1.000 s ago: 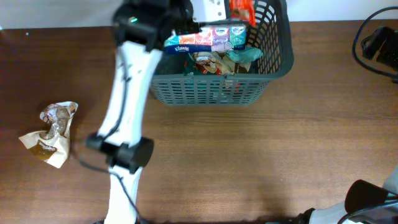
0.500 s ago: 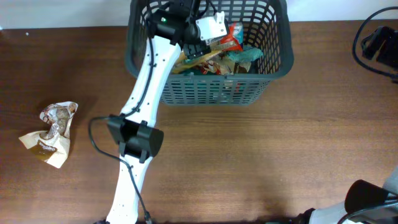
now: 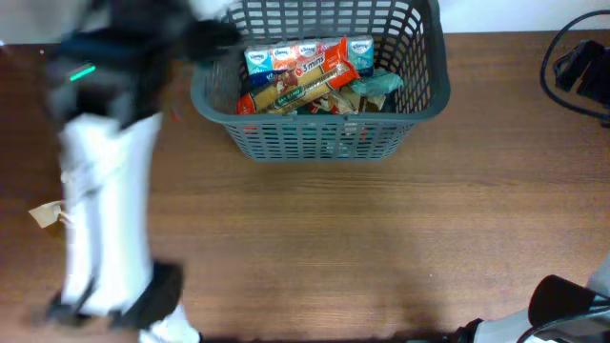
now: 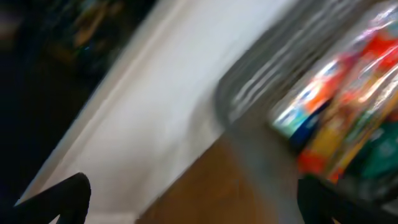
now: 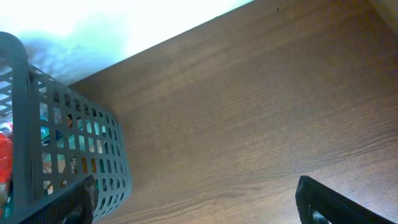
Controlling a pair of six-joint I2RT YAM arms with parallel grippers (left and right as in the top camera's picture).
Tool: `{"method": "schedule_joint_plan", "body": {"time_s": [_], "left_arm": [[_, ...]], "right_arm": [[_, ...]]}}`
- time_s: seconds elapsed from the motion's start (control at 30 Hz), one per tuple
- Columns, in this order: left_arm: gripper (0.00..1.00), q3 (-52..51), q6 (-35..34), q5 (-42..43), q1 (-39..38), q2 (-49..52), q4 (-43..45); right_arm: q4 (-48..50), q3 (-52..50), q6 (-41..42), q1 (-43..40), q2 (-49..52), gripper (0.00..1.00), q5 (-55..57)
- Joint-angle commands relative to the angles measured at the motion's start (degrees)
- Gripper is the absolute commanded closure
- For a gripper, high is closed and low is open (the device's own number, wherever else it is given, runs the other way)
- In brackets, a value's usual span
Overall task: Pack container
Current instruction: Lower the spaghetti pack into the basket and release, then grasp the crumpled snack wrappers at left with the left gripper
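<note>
I need to move my left gripper back, down and to the left in the overhead view next, onto the crumpled beige packet (image 3: 46, 213), because the packet is still outside the container (image 3: 324, 133).
The container (image 3: 324, 133), a dark grey slotted basket, stands at the back of the table, filled with snack packets. A long orange and yellow packet (image 3: 303, 84) lies across the top of the pile. My left arm (image 3: 100, 191) is a blur left of the container. My left gripper (image 4: 199, 202) is open and empty, above the table edge beside the container's rim (image 4: 261, 81). My right gripper (image 5: 199, 205) is open over bare wood, with the container's wall (image 5: 68, 143) to its left. In the overhead view the gripper itself is at the far right edge.
A crumpled beige packet (image 3: 43, 214) lies at the left, mostly hidden by my left arm. My right gripper and its black cable (image 3: 577, 67) sit at the far right edge. The right arm's base (image 3: 562, 305) shows at the bottom right corner.
My left gripper has opened and let go of the long packet, which now lies in the container. The left arm has swung out to the left. The right arm has not moved.
</note>
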Motion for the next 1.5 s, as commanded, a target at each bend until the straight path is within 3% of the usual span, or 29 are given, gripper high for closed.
{"method": "schedule_joint_plan", "body": {"time_s": [0.0, 0.27, 0.43, 0.8, 1.2, 1.23, 1.33, 1.43, 1.47], "left_arm": [[0.00, -14.6, -2.4, -1.2, 7.5, -9.0, 0.7], [0.00, -56.3, -5.7, 3.7, 29.0, -23.7, 11.8], [0.00, -69.0, -12.1, 3.6, 35.9, -22.4, 20.3], [0.00, -71.1, -13.1, 4.0, 41.2, -1.7, 26.3], [0.08, -71.1, -13.1, 0.1, 42.5, 11.3, 29.1], [0.11, -71.1, -13.1, -0.4, 42.7, 12.0, 29.2], [0.41, -71.1, -13.1, -1.1, 43.5, 13.2, 29.7], [0.98, -70.2, -13.1, -1.0, 44.0, 13.2, 29.9], [0.98, -69.5, -13.4, -0.3, 44.0, 13.2, 29.5]], "right_arm": [[0.0, -0.4, 0.1, 0.0, -0.2, 0.01, -0.5], [0.0, -0.4, 0.1, 0.0, -0.2, 0.01, -0.5], [0.0, -0.4, 0.1, 0.0, -0.2, 0.01, -0.5], [0.0, -0.4, 0.1, 0.0, -0.2, 0.01, -0.5], [0.0, -0.4, 0.1, 0.0, -0.2, 0.01, -0.5], [0.0, -0.4, 0.1, 0.0, -0.2, 0.01, -0.5], [0.0, -0.4, 0.1, 0.0, -0.2, 0.01, -0.5], [0.0, -0.4, 0.1, 0.0, -0.2, 0.01, -0.5], [0.0, -0.4, 0.1, 0.0, -0.2, 0.01, -0.5]]}}
